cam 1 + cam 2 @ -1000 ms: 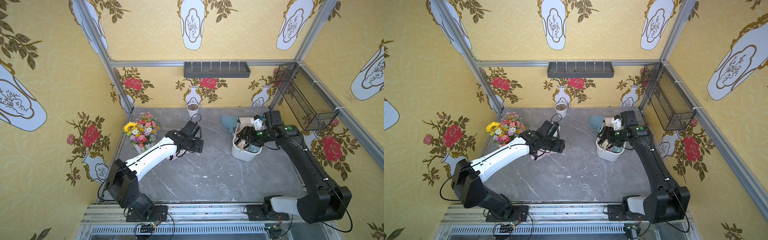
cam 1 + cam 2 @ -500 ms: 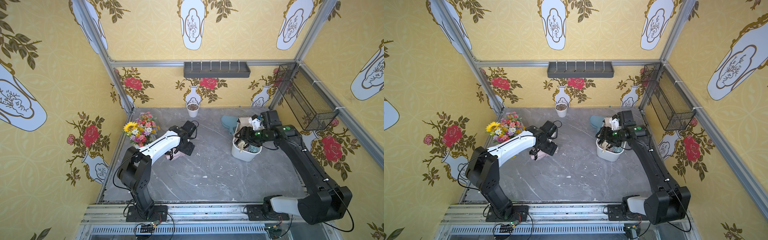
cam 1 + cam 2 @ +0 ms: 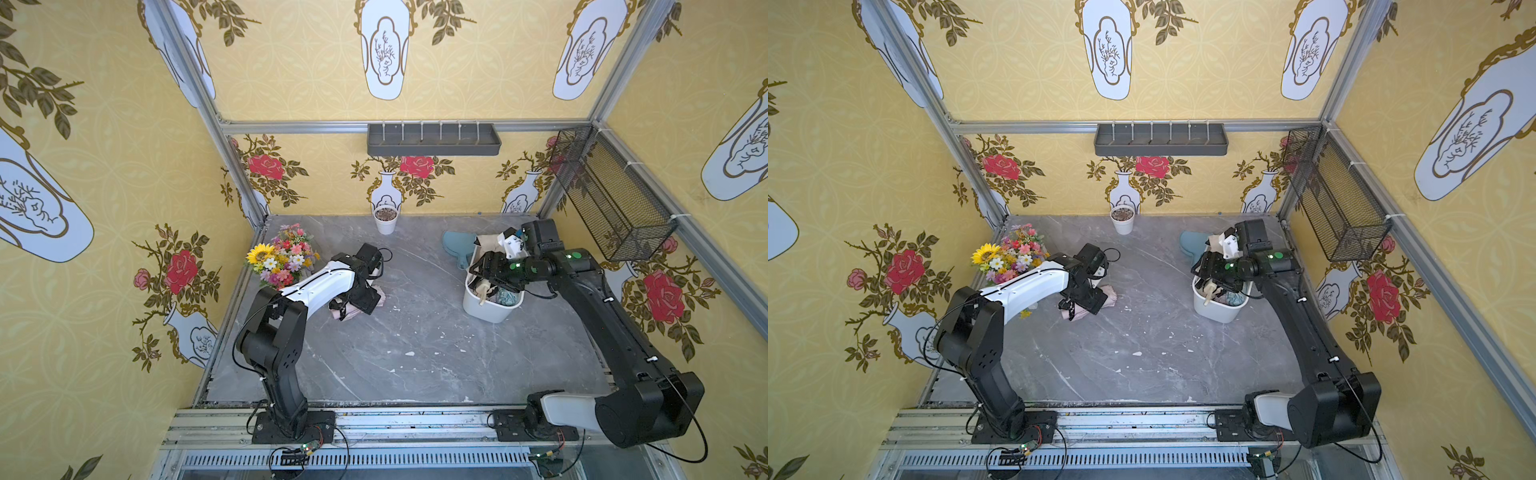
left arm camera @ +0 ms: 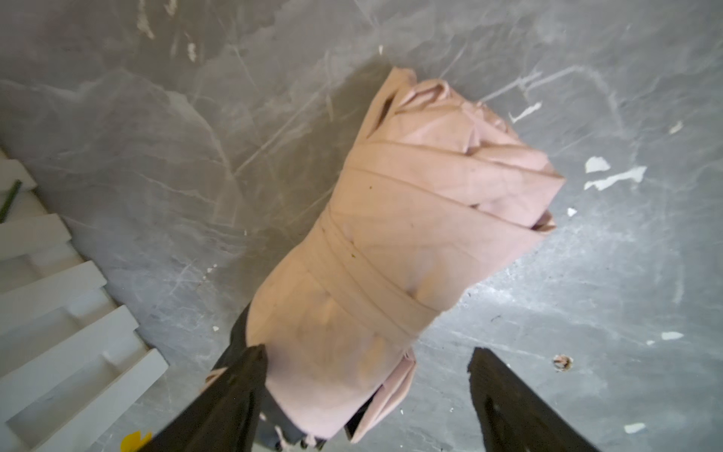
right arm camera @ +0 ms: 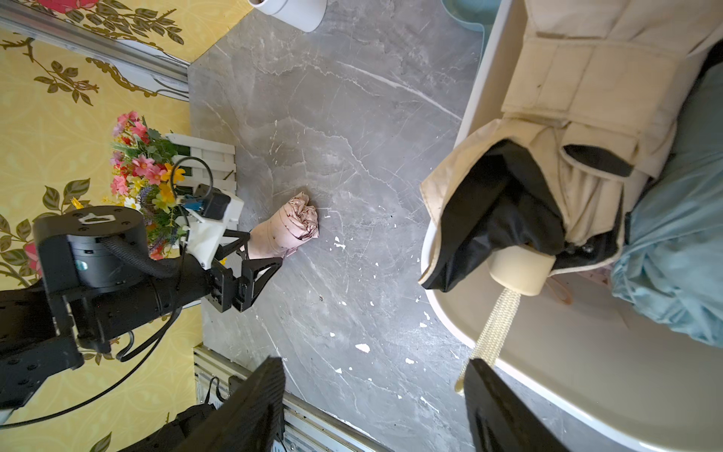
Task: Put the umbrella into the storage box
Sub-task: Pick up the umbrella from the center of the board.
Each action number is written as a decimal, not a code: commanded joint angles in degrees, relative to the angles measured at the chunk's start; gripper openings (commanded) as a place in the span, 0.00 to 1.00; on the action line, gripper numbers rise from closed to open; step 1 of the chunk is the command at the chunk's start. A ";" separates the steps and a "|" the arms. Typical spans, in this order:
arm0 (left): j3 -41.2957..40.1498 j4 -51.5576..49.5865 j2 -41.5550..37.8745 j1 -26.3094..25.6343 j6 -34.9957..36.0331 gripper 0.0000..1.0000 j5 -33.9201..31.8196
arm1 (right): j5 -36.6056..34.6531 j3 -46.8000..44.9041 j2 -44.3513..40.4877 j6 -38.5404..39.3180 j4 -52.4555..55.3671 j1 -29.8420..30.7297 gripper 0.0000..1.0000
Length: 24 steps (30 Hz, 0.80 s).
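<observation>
My left gripper should next go down around the wrapped fabric and close across its width, because the pink umbrella's handle end (image 3: 352,311) (image 4: 340,360) is below, between its open fingers.
A folded pink umbrella (image 3: 377,296) (image 4: 410,235) lies on the grey table at the left, near the flowers. My left gripper (image 4: 365,352) (image 3: 365,300) is open and straddles its handle end. One finger rests against the fabric and the other stands well apart. The storage box (image 3: 486,309) (image 5: 587,391), a white tub, stands at the right and holds a beige umbrella (image 5: 567,98) and a blue umbrella (image 5: 673,242). My right gripper (image 5: 374,364) (image 3: 482,270) is open and empty, hovering over the box's left rim beside the beige umbrella's cord.
A flower bouquet (image 3: 282,257) in a white fence planter stands close behind the left arm. A small white pot (image 3: 385,220) is at the back wall. A teal flat object (image 3: 457,249) lies behind the box. A black mesh basket (image 3: 611,195) hangs on the right wall.
My left arm has folded its elbow back and brought the gripper leftward and down over the pink umbrella. The right arm has hardly moved.
</observation>
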<state>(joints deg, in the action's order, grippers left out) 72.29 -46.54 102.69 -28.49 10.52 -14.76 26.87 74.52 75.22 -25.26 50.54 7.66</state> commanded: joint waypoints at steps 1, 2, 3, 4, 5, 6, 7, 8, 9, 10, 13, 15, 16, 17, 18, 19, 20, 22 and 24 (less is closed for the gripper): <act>-0.81 0.91 1.65 0.36 1.24 0.83 2.91 | -0.44 0.53 0.26 -0.39 -1.59 0.09 0.76; -0.84 1.06 2.32 0.45 1.17 0.82 3.29 | -0.50 0.54 0.36 -0.40 -1.59 0.08 0.76; -0.92 1.31 2.87 0.55 1.09 0.82 3.59 | -0.51 0.61 0.32 -0.42 -1.59 0.03 0.76; -1.09 1.61 3.46 0.67 1.08 0.81 3.86 | -0.50 0.70 0.36 -0.56 -1.58 0.11 0.76; -1.19 1.93 4.05 0.71 1.08 0.81 3.90 | -0.52 0.71 0.45 -0.52 -1.51 0.10 0.76; -1.27 2.11 4.44 0.72 1.08 0.80 3.92 | -0.51 0.71 0.42 -0.50 -1.50 0.08 0.76; -1.40 2.37 4.90 0.85 1.02 0.80 3.95 | -0.58 0.78 0.41 -0.54 -1.35 0.10 0.76; -1.43 2.74 5.25 0.97 0.98 0.80 3.90 | -0.65 0.89 0.38 -0.54 -1.19 0.13 0.76; -1.45 2.99 5.47 1.07 0.98 0.80 4.00 | -0.69 0.95 0.43 -0.57 -1.11 0.12 0.76; -1.54 3.28 5.74 1.16 0.90 0.80 4.02 | -0.73 1.05 0.38 -0.56 -0.93 0.08 0.76; -0.90 3.30 6.12 1.24 0.23 0.73 4.70 | -0.86 1.37 0.20 -0.42 -0.36 0.07 0.76; -0.13 2.94 6.03 1.33 -0.77 0.62 5.54 | -1.02 1.50 0.02 -0.42 -0.10 0.08 0.76; 0.47 2.34 6.11 1.42 -1.36 0.56 6.23 | -1.12 1.51 -0.11 -0.44 -0.01 0.08 0.76; 1.18 1.62 6.33 1.51 -2.11 0.49 6.76 | -1.04 1.50 -0.24 -0.51 0.08 0.08 0.76; 1.87 0.73 6.39 1.51 -2.69 0.44 7.27 | -0.99 1.42 -0.25 -0.64 0.08 0.08 0.76; 2.67 -0.18 6.40 1.51 -3.68 0.41 8.04 | -0.95 1.42 -0.29 -0.75 0.17 0.12 0.76; 3.11 -0.68 5.93 1.51 -4.65 0.38 8.82 | -0.86 1.33 -0.34 -0.76 0.17 0.16 0.76; 3.25 -0.92 4.05 1.51 -6.74 0.34 10.52 | -0.64 1.11 -0.56 -0.89 0.26 0.24 0.76; 3.37 -0.75 1.24 1.51 -9.32 0.34 12.74 | -0.22 0.66 -0.74 -0.76 0.26 0.41 0.76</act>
<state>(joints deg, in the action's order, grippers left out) 75.11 -46.22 106.21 -27.00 5.48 -6.79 26.68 75.46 74.91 -25.69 50.96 7.86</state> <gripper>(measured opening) 0.366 0.754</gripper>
